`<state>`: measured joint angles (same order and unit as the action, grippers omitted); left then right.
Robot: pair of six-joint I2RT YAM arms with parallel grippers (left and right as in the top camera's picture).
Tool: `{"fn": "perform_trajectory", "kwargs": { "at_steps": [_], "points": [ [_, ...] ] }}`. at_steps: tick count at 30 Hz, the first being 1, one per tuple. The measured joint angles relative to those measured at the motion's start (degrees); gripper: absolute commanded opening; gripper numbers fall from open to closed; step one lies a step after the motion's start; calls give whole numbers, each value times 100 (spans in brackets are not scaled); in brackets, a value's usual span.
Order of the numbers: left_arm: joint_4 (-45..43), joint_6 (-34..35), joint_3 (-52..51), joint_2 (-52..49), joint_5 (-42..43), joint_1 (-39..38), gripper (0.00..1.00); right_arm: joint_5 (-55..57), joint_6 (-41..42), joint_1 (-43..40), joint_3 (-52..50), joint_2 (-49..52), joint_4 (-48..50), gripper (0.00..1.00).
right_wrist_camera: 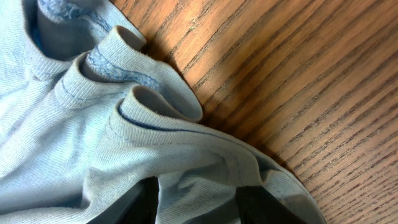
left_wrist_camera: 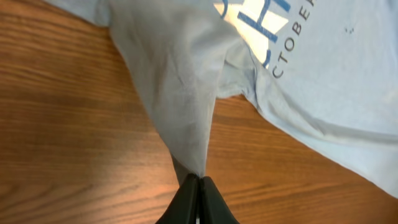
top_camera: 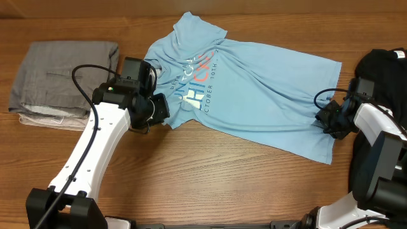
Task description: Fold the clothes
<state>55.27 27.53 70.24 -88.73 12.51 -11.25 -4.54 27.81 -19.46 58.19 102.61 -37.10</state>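
Observation:
My left gripper is holding the cloth's pinched corner and next needs to pull it back over bare wood along the front and let it go, because the cloth is bunched beside the lettering [top_camera: 197,79].
The clothes, a light blue T-shirt [top_camera: 267,95] with white and coral lettering [top_camera: 197,79], lie spread and wrinkled across the middle of the wooden table. My left gripper [top_camera: 159,109] is at the shirt's left edge. In the left wrist view it [left_wrist_camera: 199,186] is shut on a pinch of fabric [left_wrist_camera: 180,93] drawn up into a taut cone above the wood. My right gripper [top_camera: 327,119] is at the shirt's right hem. In the right wrist view bunched hem folds [right_wrist_camera: 143,106] lie in the gap between its dark fingers [right_wrist_camera: 146,202], which are open over the cloth.
A folded grey cloth [top_camera: 63,73] lies on a white one at the table's left side. A black garment [top_camera: 381,70] is heaped at the right edge behind the right arm. Bare wood [top_camera: 222,178] runs along the front of the table.

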Motion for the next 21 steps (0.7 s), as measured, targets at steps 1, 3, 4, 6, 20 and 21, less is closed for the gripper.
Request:
{"fn": "perform_trajectory", "kwargs": {
  "at_steps": [1,3,4,6,20,21],
  "points": [
    [48,4,0,0,42,0,4,2,0,0,0,0,-2,45],
    [181,31,0,2,105,0,4,2,0,0,0,0,-4,45],
    [293,55,0,2,131,0,4,4,0,0,0,0,-2,45],
    [466,72,0,22,166,0,4,2,0,0,0,0,-2,45],
    [1696,109,0,214,-374,0,4,0,4,0,0,0,-4,45],
    [1735,114,0,214,-501,0,4,0,0,0,0,0,-2,45]
  ]
}}
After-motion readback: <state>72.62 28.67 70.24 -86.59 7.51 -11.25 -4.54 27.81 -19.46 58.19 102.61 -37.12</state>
